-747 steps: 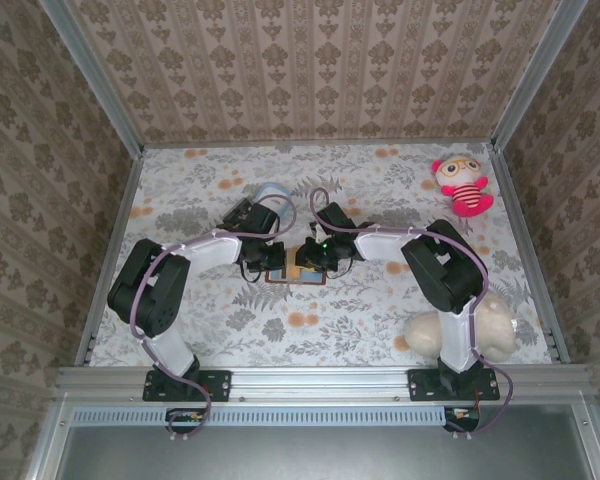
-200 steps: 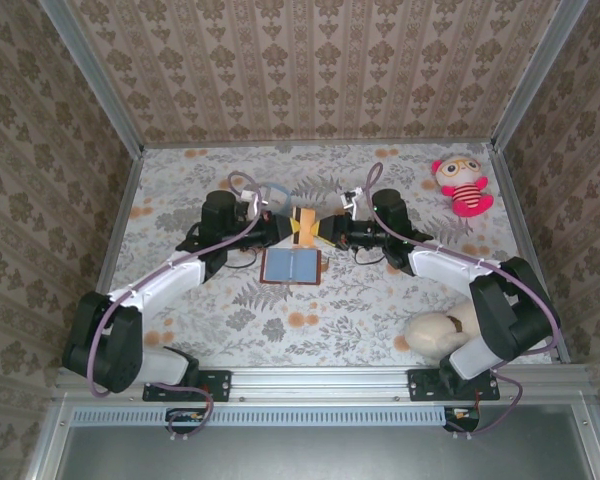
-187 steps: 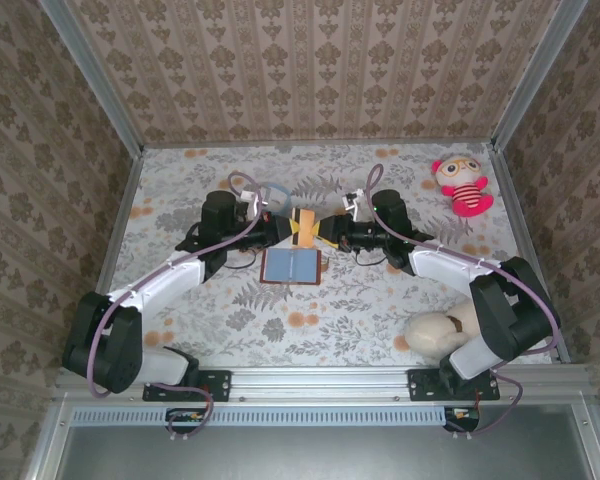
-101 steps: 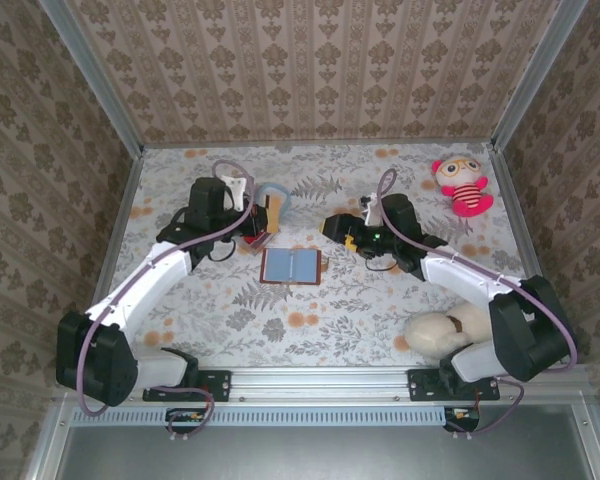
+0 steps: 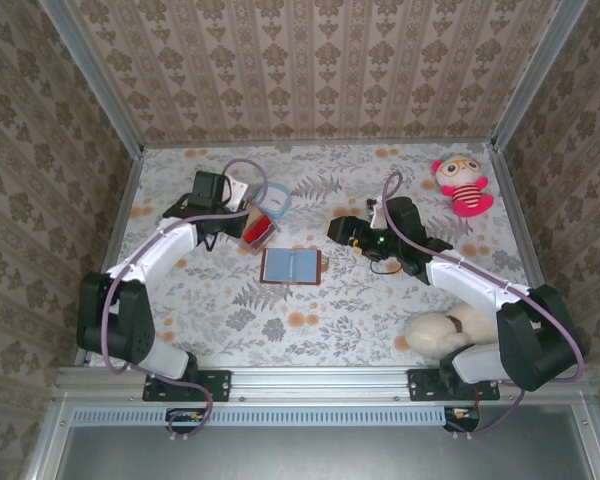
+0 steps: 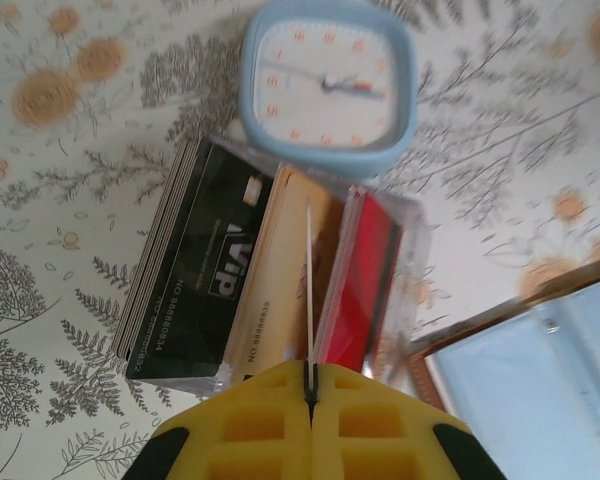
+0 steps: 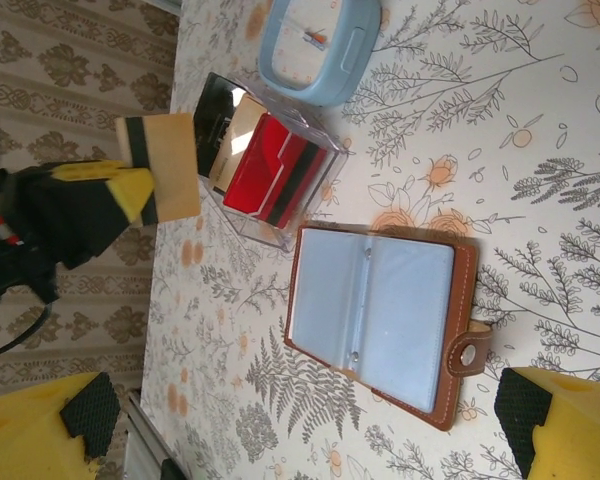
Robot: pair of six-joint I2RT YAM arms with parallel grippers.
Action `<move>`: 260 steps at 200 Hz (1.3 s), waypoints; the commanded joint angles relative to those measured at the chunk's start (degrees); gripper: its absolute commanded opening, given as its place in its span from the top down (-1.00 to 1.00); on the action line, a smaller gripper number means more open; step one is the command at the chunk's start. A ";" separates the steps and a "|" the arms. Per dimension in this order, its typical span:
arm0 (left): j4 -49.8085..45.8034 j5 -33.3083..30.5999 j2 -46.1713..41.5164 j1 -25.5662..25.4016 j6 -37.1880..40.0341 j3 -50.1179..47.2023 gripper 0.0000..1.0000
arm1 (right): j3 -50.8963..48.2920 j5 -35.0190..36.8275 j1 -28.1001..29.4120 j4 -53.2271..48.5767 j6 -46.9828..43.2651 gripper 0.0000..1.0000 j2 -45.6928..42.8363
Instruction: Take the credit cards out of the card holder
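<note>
My left gripper holds the tan card [image 7: 162, 165] and next must lower it into the gap between the tan and red cards below, beside its matching stack, and release it.
The brown card holder [image 5: 290, 265] lies open on the table, its light blue inner faces [image 7: 375, 310] up and its snap tab toward the right. My left gripper [image 6: 310, 375] is shut on a tan card [image 7: 162, 165] with a dark stripe, seen edge-on as a thin line [image 6: 308, 270]. It holds the card upright just above a clear plastic box [image 6: 280, 280] of black, tan and red cards. My right gripper [image 5: 338, 230] is open with nothing in it, a short way right of the holder; its yellow fingers [image 7: 565, 425] frame the holder from above.
A light blue square clock [image 5: 273, 199] lies just behind the clear box [image 5: 258, 232]. A pink and red plush doll [image 5: 462, 185] sits at the back right. A beige plush [image 5: 450, 330] lies by the right arm's base. Patterned walls close in the table.
A second ago both grippers held the card together over the holder. The right gripper let go and drew back right. The left gripper carried the card left, over the clear box.
</note>
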 commanded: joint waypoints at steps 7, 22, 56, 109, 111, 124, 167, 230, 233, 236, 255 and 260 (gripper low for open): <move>0.13 2.47 2.12 1.49 4.52 2.60 1.00 | -0.06 0.53 -0.41 -0.77 -1.17 -1.00 -0.95; -0.06 2.37 3.70 1.59 5.16 3.38 1.00 | -0.15 0.23 -0.49 -0.33 -1.15 -1.00 -0.90; -0.14 3.42 6.22 2.40 6.12 5.82 1.00 | 0.69 -0.28 -0.72 -0.50 -0.97 -1.00 -0.09; -1.99 6.91 9.25 2.86 9.97 8.06 1.00 | 0.52 -1.66 -1.24 0.48 -0.05 -1.00 1.35; -2.10 6.77 9.35 2.89 10.18 8.11 1.00 | 0.54 -1.70 -1.25 0.52 -0.01 -1.00 1.35; -2.60 5.73 10.04 2.94 11.01 8.50 1.00 | 0.41 -2.09 -1.48 0.73 0.21 -1.00 1.35; -3.71 3.84 10.99 3.01 11.86 9.02 0.88 | 0.99 -3.30 -1.67 1.18 1.13 -1.00 3.52; -3.67 2.61 10.54 3.17 11.20 8.33 0.55 | 0.77 -4.41 -1.65 2.42 2.01 -1.00 4.29; -3.63 2.64 10.40 3.17 10.99 8.41 0.54 | 0.81 -4.43 -1.70 2.41 2.00 -1.00 4.32; -3.56 2.72 10.23 3.17 10.79 8.44 0.54 | 0.81 -4.43 -1.73 2.41 2.02 -1.00 4.26; -2.48 3.70 7.97 3.20 7.87 8.20 0.47 | 0.81 -4.23 -1.75 2.23 1.89 -1.00 4.09; -2.13 3.89 7.37 3.17 6.48 8.16 0.42 | 0.79 -4.09 -1.75 2.09 1.85 -1.00 4.09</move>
